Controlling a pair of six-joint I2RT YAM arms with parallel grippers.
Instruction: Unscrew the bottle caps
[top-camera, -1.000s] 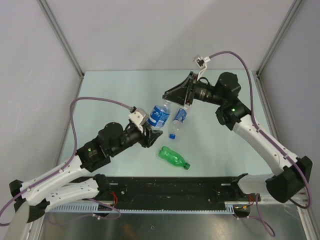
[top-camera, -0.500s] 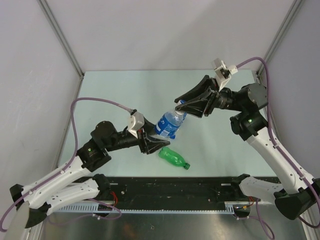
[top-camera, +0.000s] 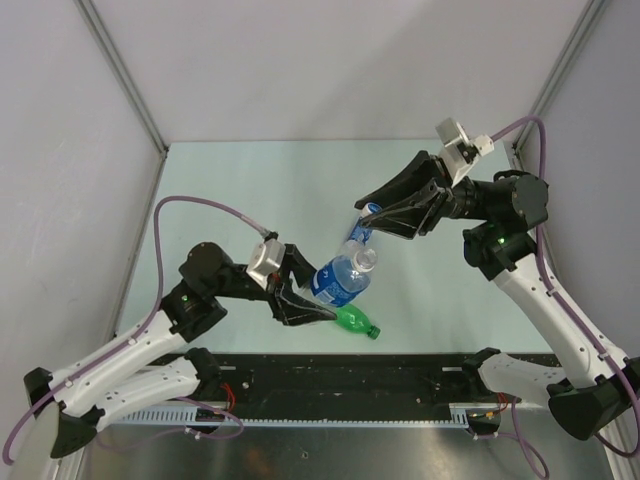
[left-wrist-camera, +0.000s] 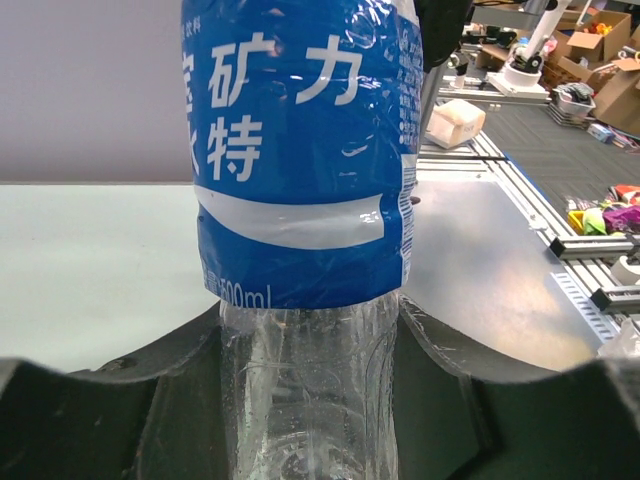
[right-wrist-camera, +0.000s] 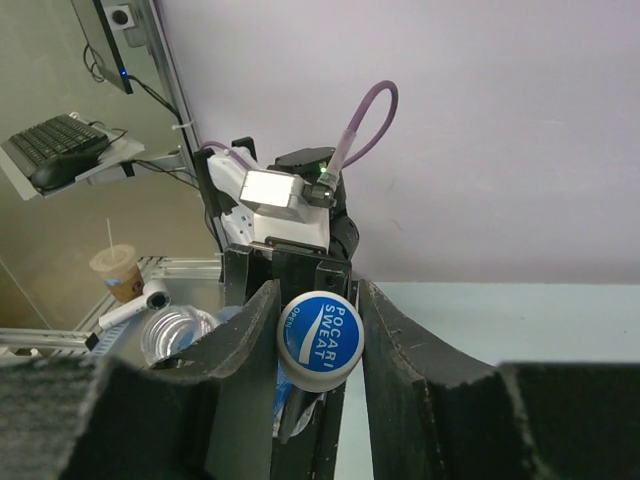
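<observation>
I will next move my right gripper away from the open bottle, tip it downward and lower it to the table (top-camera: 394, 250) next to the second bottle.
My left gripper (top-camera: 318, 292) is shut on the lower body of a clear bottle with a blue label (top-camera: 338, 277), held tilted above the table; the bottle fills the left wrist view (left-wrist-camera: 300, 150) between my fingers (left-wrist-camera: 140, 400). Its open mouth (top-camera: 366, 258) points toward my right gripper (top-camera: 368, 215), which is shut on a blue cap (right-wrist-camera: 322, 335) held clear of the neck. Part of a second blue-labelled bottle (top-camera: 359, 234) shows under the right gripper. The green bottle (top-camera: 345, 317) lies on the table with its green cap (top-camera: 374, 332) on. The white cap is not in view.
The pale green table (top-camera: 220, 190) is walled by grey panels at the back and sides. A black rail (top-camera: 350, 375) runs along the near edge, just below the green bottle.
The left gripper has drawn the bottle up and toward the near edge. The blue cap has stayed in the right gripper and now stands apart from the bottle's open mouth.
</observation>
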